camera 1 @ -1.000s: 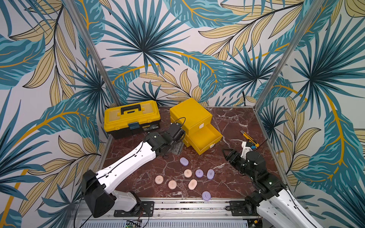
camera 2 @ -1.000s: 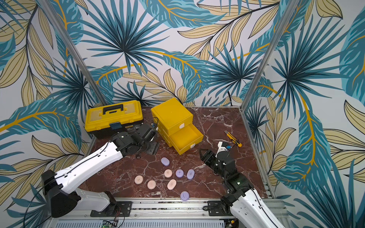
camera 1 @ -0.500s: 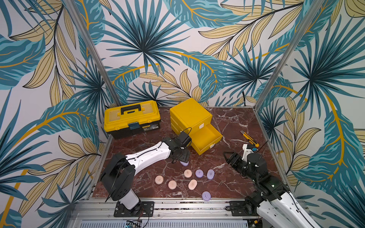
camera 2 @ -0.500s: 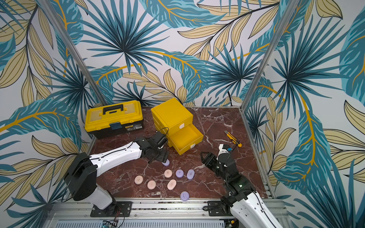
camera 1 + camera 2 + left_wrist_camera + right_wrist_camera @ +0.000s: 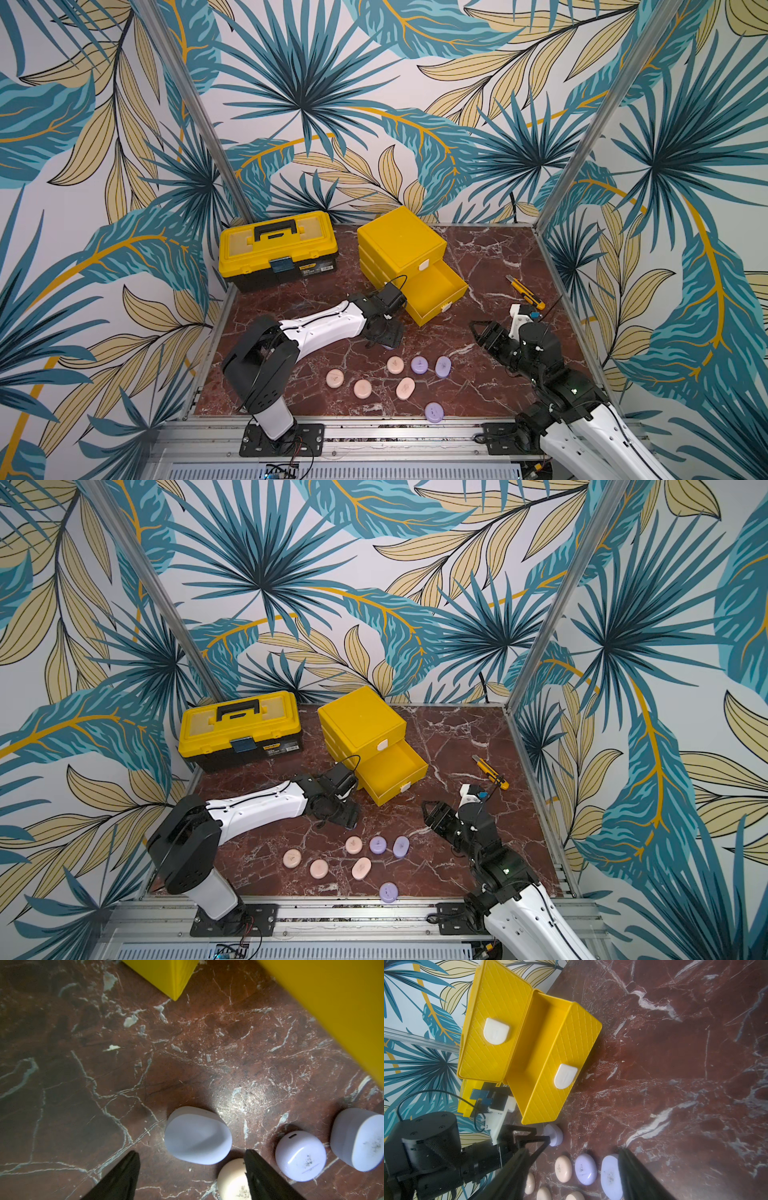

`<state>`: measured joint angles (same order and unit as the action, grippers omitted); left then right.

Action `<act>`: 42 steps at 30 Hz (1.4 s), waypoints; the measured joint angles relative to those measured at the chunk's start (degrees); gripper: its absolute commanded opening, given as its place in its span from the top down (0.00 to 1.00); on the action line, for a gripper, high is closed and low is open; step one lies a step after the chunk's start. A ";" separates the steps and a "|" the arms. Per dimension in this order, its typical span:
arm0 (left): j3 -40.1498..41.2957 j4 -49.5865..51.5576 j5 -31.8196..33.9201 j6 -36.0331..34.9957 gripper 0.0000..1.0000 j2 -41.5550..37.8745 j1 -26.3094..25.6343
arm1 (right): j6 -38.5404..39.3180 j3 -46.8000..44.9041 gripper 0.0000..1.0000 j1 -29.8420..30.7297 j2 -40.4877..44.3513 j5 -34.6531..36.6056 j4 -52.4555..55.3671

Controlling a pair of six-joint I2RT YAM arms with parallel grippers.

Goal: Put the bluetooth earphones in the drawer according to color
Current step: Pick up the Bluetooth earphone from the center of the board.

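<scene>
I will move my left gripper down onto the purple earphone next and close it on the earphone's rounded ends. The earphone is below my fingers, and my open fingers are far enough apart to fit around both ends.
The yellow chest (image 5: 401,245) stands at the back, with one lower drawer (image 5: 432,291) pulled out and nothing showing inside it. Several earphones lie in front of it: pink ones (image 5: 362,388) to the left, purple ones (image 5: 419,365) to the right, and one purple (image 5: 434,412) near the front rail. My left gripper (image 5: 384,336) points down, open, over another purple earphone (image 5: 197,1136) that lies just ahead of its fingertips (image 5: 128,1176). My right gripper (image 5: 482,332) hovers open to the right of the group, one finger (image 5: 631,1172) beside a purple case (image 5: 611,1176).
A yellow toolbox (image 5: 277,249) with a black handle sits at the back left. A yellow-black utility knife (image 5: 524,291) lies at the right, behind my right arm. Patterned walls close three sides, and a metal rail (image 5: 374,432) runs along the front.
My left arm has swung from beside the toolbox toward the open drawer and dropped over the purple earphone, its jaws a little wider. The right arm has barely moved.
</scene>
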<state>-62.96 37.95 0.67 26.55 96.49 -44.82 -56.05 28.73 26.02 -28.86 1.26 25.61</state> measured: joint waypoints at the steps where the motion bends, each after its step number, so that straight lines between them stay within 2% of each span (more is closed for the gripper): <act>1: 0.15 -0.13 -0.07 -0.04 0.16 0.33 -0.02 | -0.02 0.00 0.27 0.00 -0.02 0.00 0.00; 29: 0.31 -1.75 1.49 -1.77 0.18 5.55 -1.77 | -0.02 0.00 0.27 0.00 -0.68 -0.02 -0.04; 42: 0.26 -2.86 1.68 -2.80 0.25 6.16 -2.16 | -0.02 -0.09 0.27 0.00 -0.79 -0.02 -0.11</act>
<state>-62.70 35.09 2.35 23.75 102.65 -46.98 -56.07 28.64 26.02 -29.65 1.23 25.50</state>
